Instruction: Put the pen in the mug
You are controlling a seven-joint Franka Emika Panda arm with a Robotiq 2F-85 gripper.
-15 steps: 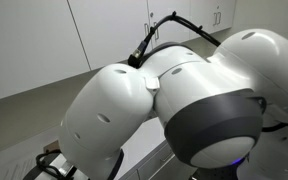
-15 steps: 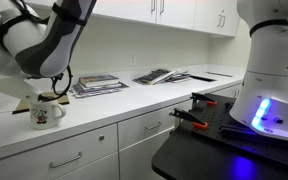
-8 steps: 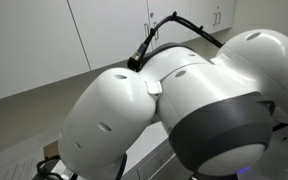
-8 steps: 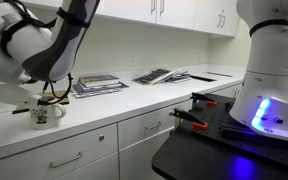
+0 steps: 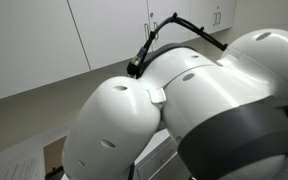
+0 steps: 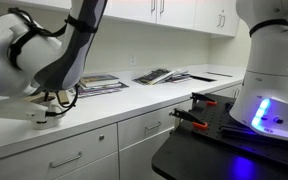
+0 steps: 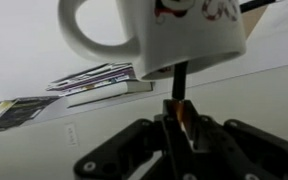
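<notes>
The pen's dark end already reaches the mug's rim, so the gripper needs to stay above the mug's opening (image 7: 168, 71) and spread its fingers there to let go of the pen.
The wrist view stands upside down. My gripper (image 7: 177, 125) is shut on the pen (image 7: 180, 82), a thin dark stick with an orange part between the fingers. The pen's far end reaches the rim of the mug (image 7: 184, 35), a white cup with a red print and a handle. I cannot tell whether the tip is inside. In an exterior view my gripper (image 6: 56, 100) hangs low right over the mug (image 6: 44, 115), which is mostly hidden behind it. The pen cannot be made out there.
Stacked books (image 6: 96, 84) and magazines (image 6: 162, 75) lie on the white counter behind the mug; the stack also shows in the wrist view (image 7: 104, 85). A black bench with red clamps (image 6: 206, 112) and my own base (image 6: 274, 80) stand nearby. My arm (image 5: 184, 110) fills an exterior view.
My arm has come down and shifted over the mug. The gripper now covers most of the mug, which stood in plain view before. The pen stays gripped.
</notes>
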